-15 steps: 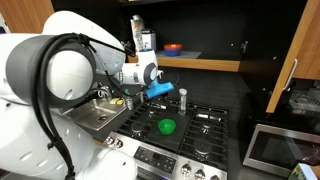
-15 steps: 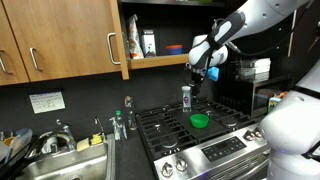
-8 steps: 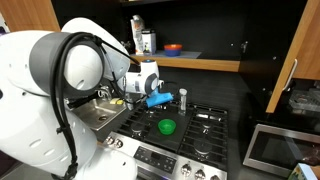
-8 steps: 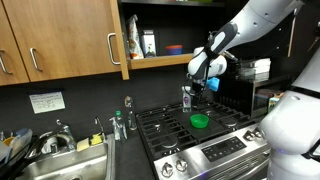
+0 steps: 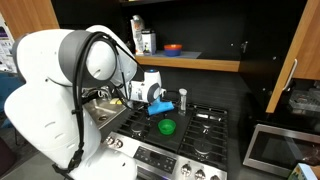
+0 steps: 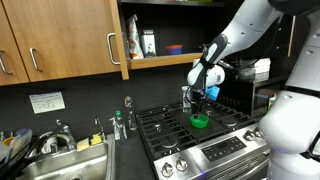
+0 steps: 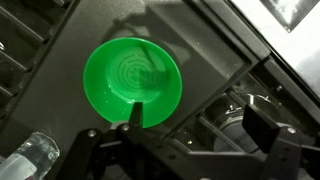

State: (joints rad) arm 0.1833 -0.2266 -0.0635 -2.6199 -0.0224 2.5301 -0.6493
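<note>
The green bowl's rim (image 5: 160, 125) (image 7: 173, 112) is just below and one finger is already over the bowl, so my open gripper should move down next until its fingers are on both sides of that rim.
A bright green bowl (image 7: 132, 82) sits upright on the flat black surface between the stove grates (image 7: 215, 70); it shows in both exterior views (image 5: 167, 126) (image 6: 200, 121). My gripper (image 7: 198, 122) hangs open just above it, empty, with one fingertip (image 7: 133, 115) over the bowl's near rim and the other over a burner. In both exterior views the gripper (image 5: 160, 104) (image 6: 203, 97) is a little above the bowl. A clear bottle (image 5: 182, 100) (image 6: 186, 97) stands upright on the stove beside the gripper; its top shows at the wrist view's lower left (image 7: 30, 155).
A steel sink (image 5: 96, 115) (image 6: 70, 165) lies beside the stove, with soap bottles (image 6: 118, 125) at its edge. A wooden shelf above holds a red and blue dish (image 5: 173, 48) and containers. A small oven (image 5: 275, 148) stands at the stove's other side.
My gripper has come down toward the green bowl and stays open. The bowl and bottle have not moved.
</note>
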